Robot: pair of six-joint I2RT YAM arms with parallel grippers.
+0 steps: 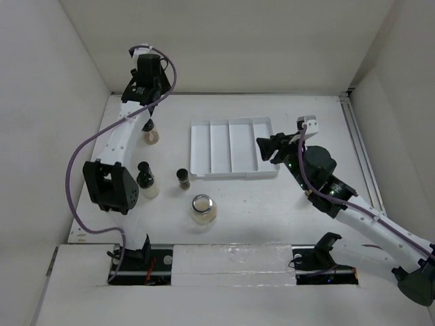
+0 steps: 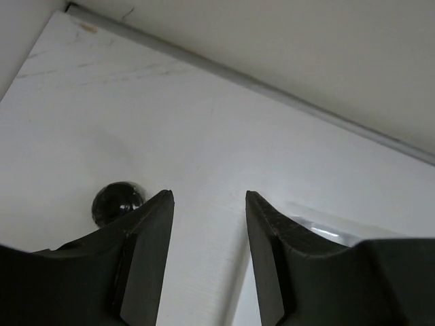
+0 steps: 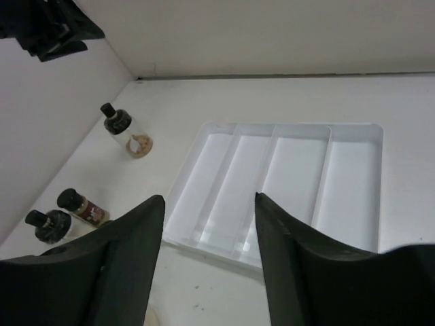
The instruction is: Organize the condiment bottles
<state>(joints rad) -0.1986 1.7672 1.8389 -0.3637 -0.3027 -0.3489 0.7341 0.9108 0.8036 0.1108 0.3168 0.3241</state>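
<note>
My left gripper goes down and to the left in its wrist view next, lowering open fingers around the black cap [image 1: 149, 125] [image 2: 117, 202], which lies there below it.
Several bottles stand left of the white divided tray [image 1: 231, 148]: a black-capped bottle with tan contents [image 1: 151, 134], a black-capped cream bottle [image 1: 146, 181] and a slim brown spice bottle [image 1: 183, 178]; a clear silver-lidded jar [image 1: 203, 208] stands in front of the tray. My left gripper [image 1: 149, 115] is open and empty, hovering just above the tan bottle; in the left wrist view its black cap [image 2: 117, 202] sits just left of the gripper [image 2: 207, 204]. My right gripper [image 1: 266, 148] is open and empty over the tray's right side. The right wrist view [image 3: 209, 200] shows the tray [image 3: 285, 176] and three bottles [image 3: 126, 129], [image 3: 81, 206], [image 3: 49, 225].
White walls enclose the table on the left, back and right. The left arm's elbow shows close to the cream bottle. A corner of the tray [image 2: 326, 224] shows beside my left gripper's right finger.
</note>
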